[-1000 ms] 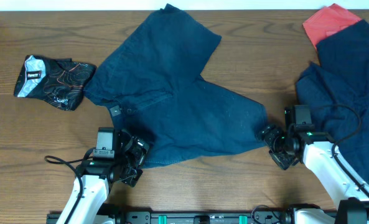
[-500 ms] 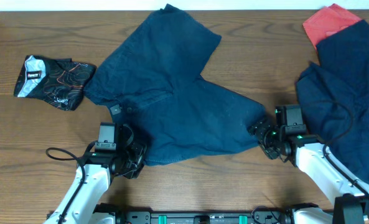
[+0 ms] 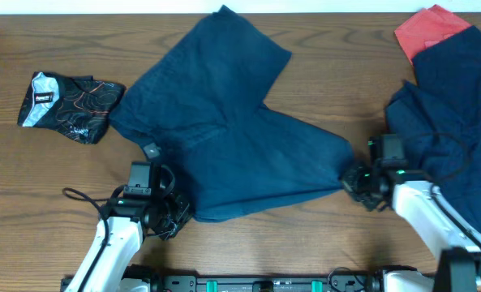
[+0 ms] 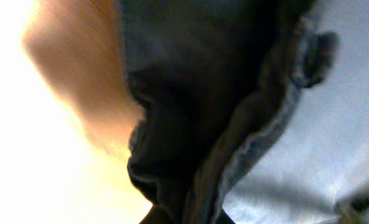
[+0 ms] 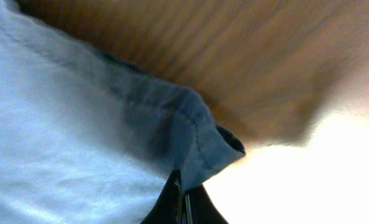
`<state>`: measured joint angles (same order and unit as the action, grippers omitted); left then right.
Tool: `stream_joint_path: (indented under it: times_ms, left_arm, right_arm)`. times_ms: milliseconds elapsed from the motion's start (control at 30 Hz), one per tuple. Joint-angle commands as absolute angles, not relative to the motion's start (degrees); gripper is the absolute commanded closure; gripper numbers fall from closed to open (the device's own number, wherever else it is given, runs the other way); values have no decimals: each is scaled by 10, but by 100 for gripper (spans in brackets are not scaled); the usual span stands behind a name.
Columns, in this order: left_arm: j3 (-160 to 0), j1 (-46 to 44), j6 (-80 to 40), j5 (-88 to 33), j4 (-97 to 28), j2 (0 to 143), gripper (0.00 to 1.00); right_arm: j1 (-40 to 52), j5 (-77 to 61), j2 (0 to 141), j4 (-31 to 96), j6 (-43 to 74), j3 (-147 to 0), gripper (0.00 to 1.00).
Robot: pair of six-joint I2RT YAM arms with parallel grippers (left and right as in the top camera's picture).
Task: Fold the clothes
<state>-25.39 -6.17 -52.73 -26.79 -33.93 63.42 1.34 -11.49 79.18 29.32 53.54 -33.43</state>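
My right gripper lifts the wide navy garment's near corner next, carries it outward and will release it while still high above the table, since the garment lies bent.
A wide dark navy-blue garment (image 3: 232,130) lies spread across the middle of the wooden table. My left gripper (image 3: 179,212) is shut on its near left corner, where a thick folded hem (image 4: 234,162) fills the left wrist view above the gripper (image 4: 190,214). My right gripper (image 3: 350,180) is shut on the near right corner. In the right wrist view that stitched corner (image 5: 196,137) is pinched between the closed dark fingertips of the gripper (image 5: 183,202). A second navy garment (image 3: 459,105) lies crumpled at the right, partly under the right arm.
A red garment (image 3: 427,28) pokes out behind the right navy one at the back right. A small black garment with orange lines and a silver patch (image 3: 70,101) lies at the left. Bare table (image 3: 305,243) runs along the front edge between the arms.
Both grippers have gone from open to shut on the middle garment's near corners. The right gripper slid in to the cloth's edge, and the near hem shifted slightly.
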Motion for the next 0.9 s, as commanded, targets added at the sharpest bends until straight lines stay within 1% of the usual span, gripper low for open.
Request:
stream_joint_path:
  times_ms: [0, 133, 233, 333, 400, 500, 600, 767, 867]
  left_arm:
    - [-313, -96, -419, -281, -399, 581, 94]
    - [-363, -171, -394, -265, -465, 514, 94]
    - [-388, -235, -400, -244, -482, 460, 94]
    - [-395, -289, -444, -225, -483, 409, 94]
    - [-395, -315, -474, -200, -487, 382, 94]
    - [-395, -338, -501, -125, -500, 355, 94]
    - [-395, -338, -540, -15, -494, 345, 95]
    - [-395, -324, -576, 173, -432, 365, 94]
    - [-395, -298, -578, 248, -390, 393, 94]
  right_arm:
    - [-44, -78, 731, 355, 432, -420, 99]
    - [-87, -75, 679, 467, 367, -514, 99]
    - [-97, -70, 647, 539, 326, -576, 99]
    - [-97, -46, 623, 592, 317, -628, 99]
    - [-97, -43, 609, 600, 298, -657, 99]
    - [-95, -45, 604, 589, 275, -694, 99]
    - [-79, -56, 618, 547, 247, -714, 99]
    - [-22, -73, 677, 428, 231, -733, 99]
    - [17, -68, 730, 333, 230, -750, 99]
